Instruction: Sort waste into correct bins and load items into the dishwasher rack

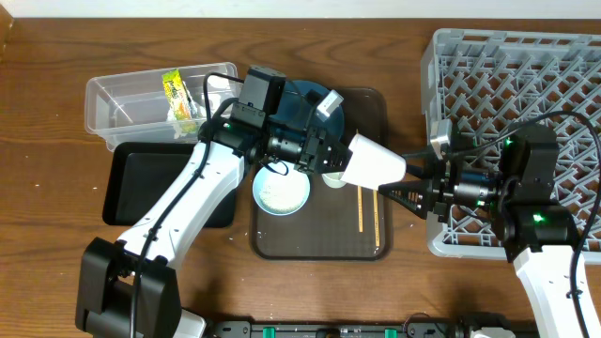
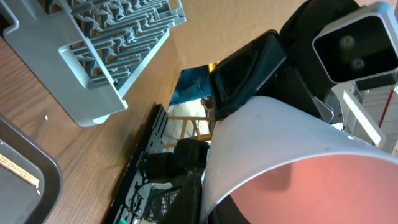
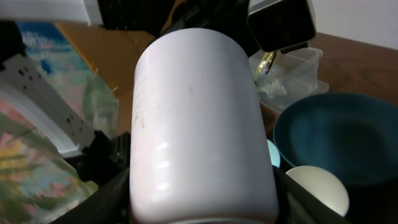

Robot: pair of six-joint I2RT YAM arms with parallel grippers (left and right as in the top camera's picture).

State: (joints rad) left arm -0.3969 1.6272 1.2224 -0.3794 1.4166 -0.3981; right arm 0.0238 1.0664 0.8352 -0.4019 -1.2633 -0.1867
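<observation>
My right gripper swings over the rack's near wires, to its right in the overhead view, next. It lowers the base-held pinkish cup with its opening down, then releases it.
The pinkish cup (image 1: 374, 161) hangs on its side above the brown tray, between both grippers. My left gripper (image 1: 331, 156) is shut on its rim (image 2: 292, 162). My right gripper (image 1: 406, 180) is closed around its base end (image 3: 202, 137). The pale green cup (image 1: 331, 179) stands half hidden under it. The light blue bowl (image 1: 281, 192) holds rice-like grains. The blue plate (image 1: 302, 101) lies behind my left wrist and also shows in the right wrist view (image 3: 339, 134). Two chopsticks (image 1: 367, 208) lie on the tray. The yellow-green wrapper (image 1: 175, 94) is in the clear tub (image 1: 117, 99). The grey rack (image 1: 526, 84) is at the right.
The brown serving tray (image 1: 319, 242) sits mid-table. The black tray (image 1: 141, 188) lies left of it, in front of the clear tub. The rack's near corner shows in the left wrist view (image 2: 93, 68). My right arm reaches over the rack's front left corner.
</observation>
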